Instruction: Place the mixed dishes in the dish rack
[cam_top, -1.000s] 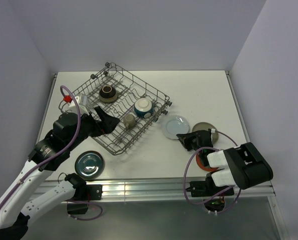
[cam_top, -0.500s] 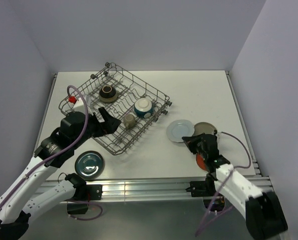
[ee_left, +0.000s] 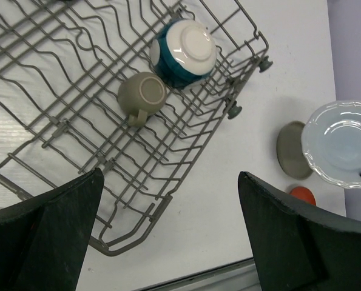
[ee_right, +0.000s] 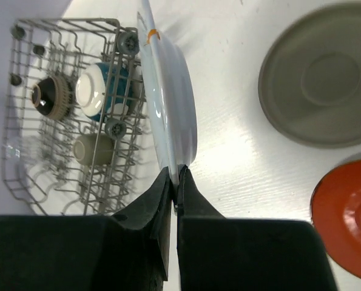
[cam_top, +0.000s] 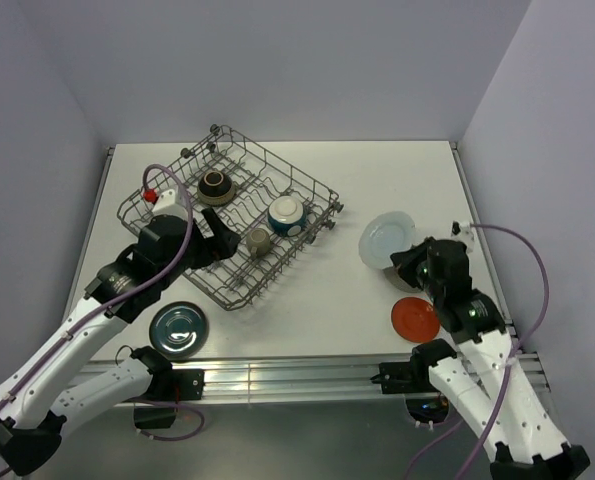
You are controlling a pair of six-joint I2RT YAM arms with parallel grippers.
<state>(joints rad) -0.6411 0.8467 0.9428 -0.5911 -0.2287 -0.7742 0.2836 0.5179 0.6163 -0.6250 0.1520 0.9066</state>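
My right gripper swings across to the left in the top view next, lowers the plate (cam_top: 387, 240) and releases. An empty gap between the bowls lies there.
The grey wire dish rack (cam_top: 282, 166) holds an upturned brown bowl (cam_top: 215, 185), an upturned teal bowl with a cream base (cam_top: 287, 213) and a grey mug (cam_top: 258, 241). My right gripper (ee_right: 177, 173) is shut on the rim of the pale blue plate (ee_right: 168, 103) and holds it on edge above the table, right of the rack. In the top view the plate (cam_top: 387, 240) is tilted up. My left gripper (ee_left: 168, 176) is open and empty over the rack's near corner. A dark teal dish (cam_top: 178, 330) and a red-orange saucer (cam_top: 415, 318) lie on the table. I cannot make out the clear glass.
A grey-brown saucer (ee_right: 320, 100) lies on the table right of the held plate, above the red-orange saucer (ee_right: 347, 212). The rack (ee_left: 77, 121) has small wheels on its corners. Walls close the table on three sides; a metal rail runs along the near edge.
My right gripper has lifted the pale blue plate off the table and turned it on edge, moving up and to the right. The left arm has shifted slightly towards the rack.
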